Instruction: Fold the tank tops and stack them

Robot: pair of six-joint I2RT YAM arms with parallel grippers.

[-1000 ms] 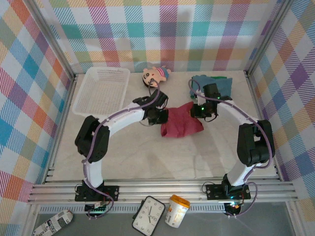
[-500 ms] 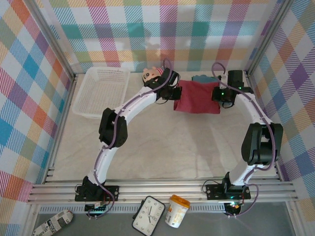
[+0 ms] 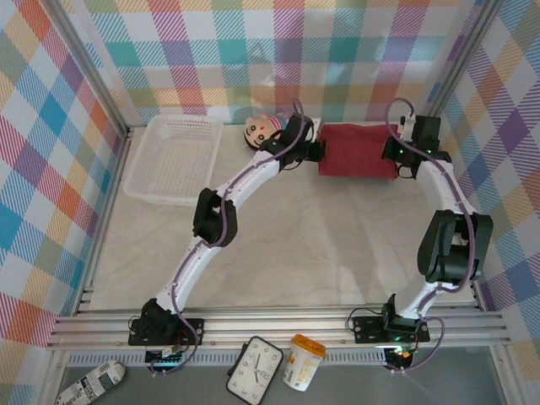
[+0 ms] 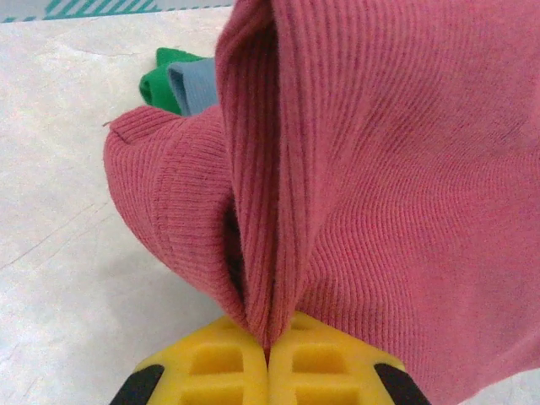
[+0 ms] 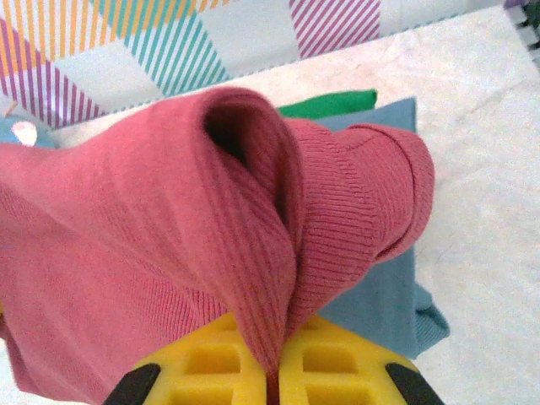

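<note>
The stack with the blue-grey tank top (image 5: 377, 295) lies below, so next my right gripper needs to lower the red tank top's edge onto the blue-grey tank top and release it there.
The dark red tank top (image 3: 358, 150) is stretched as a folded rectangle at the back right of the table, held between both grippers. My left gripper (image 3: 318, 152) is shut on its left edge, the ribbed red cloth (image 4: 354, 169) pinched between the yellow pads (image 4: 211, 367). My right gripper (image 3: 398, 153) is shut on its right edge, with red cloth (image 5: 169, 236) bunched between its yellow pads (image 5: 337, 363). Under the red top lie the blue-grey tank top (image 5: 380, 295) and the green tank top (image 5: 333, 104); their corners, blue-grey (image 4: 192, 84) and green (image 4: 159, 83), peek out in the left wrist view.
A white mesh basket (image 3: 175, 156) stands at the back left. A big-headed doll (image 3: 264, 130) lies just left of my left gripper. The checked back wall (image 3: 278, 59) is close behind the cloth, and the right wall (image 3: 485, 143) is near my right arm.
Both grippers carried the red top from the table's middle toward the back right, spreading it flat over the blue-grey and green tops. Both arms have stretched far out.
</note>
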